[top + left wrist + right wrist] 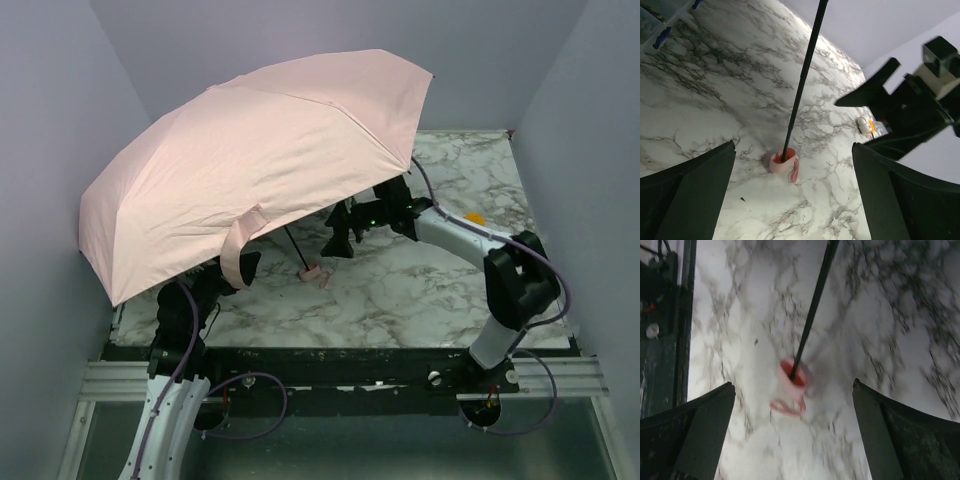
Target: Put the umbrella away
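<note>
The umbrella's pole is bare above its handle, so next I should swing my right gripper onto it there, to the left in the top view.
The pale pink umbrella (250,160) stands open, its canopy spread over the left and middle of the marble table. Its thin dark shaft (800,90) slants down to the small pink handle (311,270), which rests on the table with its pink strap beside it. The handle also shows in the left wrist view (781,162) and the right wrist view (792,377). My left gripper (792,200) is open and empty, near the handle, under the canopy's near edge. My right gripper (340,240) is open and empty, under the canopy to the right of the shaft.
A small orange object (474,216) lies on the table (420,290) at the far right; it also shows in the left wrist view (866,125). Lilac walls close in the left, back and right. The table's front edge carries a dark rail.
</note>
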Robot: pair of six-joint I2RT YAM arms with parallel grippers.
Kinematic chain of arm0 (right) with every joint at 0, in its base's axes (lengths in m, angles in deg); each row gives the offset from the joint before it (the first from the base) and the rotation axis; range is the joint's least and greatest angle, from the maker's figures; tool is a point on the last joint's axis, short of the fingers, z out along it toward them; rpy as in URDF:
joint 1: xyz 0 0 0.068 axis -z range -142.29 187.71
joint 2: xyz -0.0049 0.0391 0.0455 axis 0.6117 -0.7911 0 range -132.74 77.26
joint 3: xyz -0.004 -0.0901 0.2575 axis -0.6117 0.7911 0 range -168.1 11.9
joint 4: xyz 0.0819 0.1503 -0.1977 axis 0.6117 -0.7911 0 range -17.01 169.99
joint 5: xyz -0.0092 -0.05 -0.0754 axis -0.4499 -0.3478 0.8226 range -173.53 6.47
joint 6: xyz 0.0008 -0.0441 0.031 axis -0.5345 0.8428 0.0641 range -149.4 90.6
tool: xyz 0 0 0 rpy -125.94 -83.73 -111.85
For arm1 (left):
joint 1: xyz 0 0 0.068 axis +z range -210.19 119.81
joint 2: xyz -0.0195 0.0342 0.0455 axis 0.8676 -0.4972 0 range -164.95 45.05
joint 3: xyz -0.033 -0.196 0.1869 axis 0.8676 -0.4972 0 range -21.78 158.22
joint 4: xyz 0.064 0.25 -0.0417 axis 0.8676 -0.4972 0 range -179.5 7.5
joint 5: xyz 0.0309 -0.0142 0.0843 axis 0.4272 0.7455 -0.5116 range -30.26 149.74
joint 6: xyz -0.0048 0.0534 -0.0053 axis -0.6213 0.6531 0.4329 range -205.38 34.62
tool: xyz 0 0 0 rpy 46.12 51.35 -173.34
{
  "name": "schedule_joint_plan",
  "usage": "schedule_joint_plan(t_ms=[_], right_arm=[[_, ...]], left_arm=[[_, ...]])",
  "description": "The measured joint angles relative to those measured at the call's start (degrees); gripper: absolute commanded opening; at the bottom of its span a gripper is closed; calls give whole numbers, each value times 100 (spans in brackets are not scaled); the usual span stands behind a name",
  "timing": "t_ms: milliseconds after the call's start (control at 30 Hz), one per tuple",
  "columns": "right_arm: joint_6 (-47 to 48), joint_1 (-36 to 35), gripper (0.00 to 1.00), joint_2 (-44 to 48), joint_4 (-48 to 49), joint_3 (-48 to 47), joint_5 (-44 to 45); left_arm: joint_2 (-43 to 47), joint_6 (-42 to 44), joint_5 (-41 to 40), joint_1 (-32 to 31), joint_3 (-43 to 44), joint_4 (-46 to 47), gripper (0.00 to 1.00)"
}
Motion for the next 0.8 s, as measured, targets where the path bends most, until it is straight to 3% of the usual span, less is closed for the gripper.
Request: schedule_joint_plan(t_ms=[167, 433, 500, 633, 800], right_arm=[[-1228, -527, 100, -1143, 1576, -514, 157], [-2927, -739, 99, -2415, 2837, -1766, 83], [-3324, -778, 95, -2531, 3062, -1950, 35], [-4094, -916, 81, -2776, 3620, -2299, -92], [-4905, -997, 44, -3165, 4009, -2752, -181]], left_arm=[[332, -59, -9, 0, -85, -85, 99], [782, -94, -76, 0, -96, -260, 98], [861, -105, -118, 0, -109, -289, 99], [955, -118, -197, 0, -125, -343, 99], [957, -116, -240, 0, -125, -363, 99]])
